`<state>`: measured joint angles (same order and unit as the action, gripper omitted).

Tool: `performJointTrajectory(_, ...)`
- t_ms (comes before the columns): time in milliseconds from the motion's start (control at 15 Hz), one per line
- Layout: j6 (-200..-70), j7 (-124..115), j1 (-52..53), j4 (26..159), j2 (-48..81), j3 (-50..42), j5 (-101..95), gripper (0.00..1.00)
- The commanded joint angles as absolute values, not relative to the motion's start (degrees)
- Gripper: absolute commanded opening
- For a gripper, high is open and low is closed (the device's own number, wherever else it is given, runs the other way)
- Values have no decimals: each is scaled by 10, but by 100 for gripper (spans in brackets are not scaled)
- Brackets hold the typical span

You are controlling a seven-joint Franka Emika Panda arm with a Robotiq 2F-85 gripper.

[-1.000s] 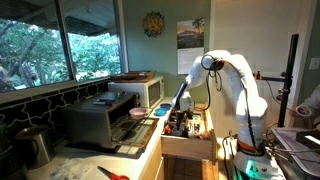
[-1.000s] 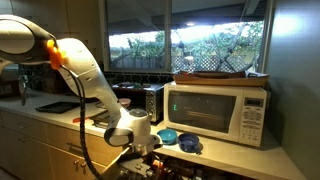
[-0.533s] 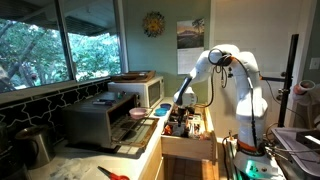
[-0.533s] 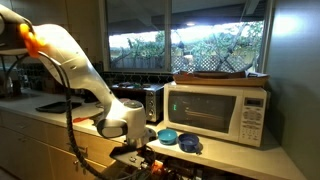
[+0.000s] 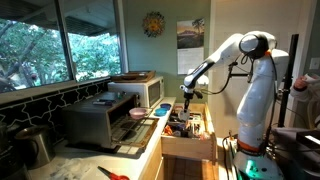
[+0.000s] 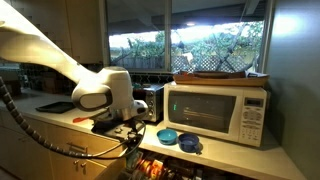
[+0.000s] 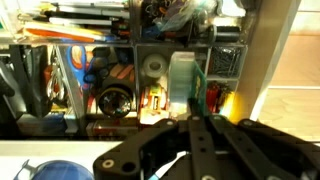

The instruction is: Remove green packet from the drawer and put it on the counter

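My gripper will next move outward past the drawer [image 5: 190, 147] and let go of the packet beside the lighter blue bowl, because that bare spot on the counter is outward of the gripper.
The drawer [image 5: 190, 147] stands pulled out below the counter [image 5: 148, 140], full of small items in compartments. My gripper [image 5: 189, 93] hangs above it, raised clear of the contents. In the wrist view the fingers [image 7: 186, 118] are shut on a pale green packet [image 7: 183, 82], which hangs over the drawer's compartments [image 7: 110, 70]. In an exterior view the gripper [image 6: 128, 122] is at counter height next to the microwave [image 6: 220, 110]; the packet is not clear there.
A toaster oven [image 5: 100, 120] and a microwave [image 5: 143, 90] stand on the counter, with blue bowls [image 6: 170, 137] in front of the microwave. A kettle [image 5: 35, 145] is at the near end. Dark tiles and windows back the counter [image 6: 225, 158].
The arm has lifted and straightened; my gripper has risen from inside the drawer to above it, carrying the green packet up with it.
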<state>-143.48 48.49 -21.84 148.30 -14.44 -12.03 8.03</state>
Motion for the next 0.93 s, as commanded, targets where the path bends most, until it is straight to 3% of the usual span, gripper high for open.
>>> performJointTrajectory(0,-1441,528,-158,1521,-244,-164,81,0)
performJointTrajectory(333,-1466,484,-130,1506,-233,-175,79,0)
performJointTrajectory(867,-1503,370,-25,1360,-138,-174,186,0)
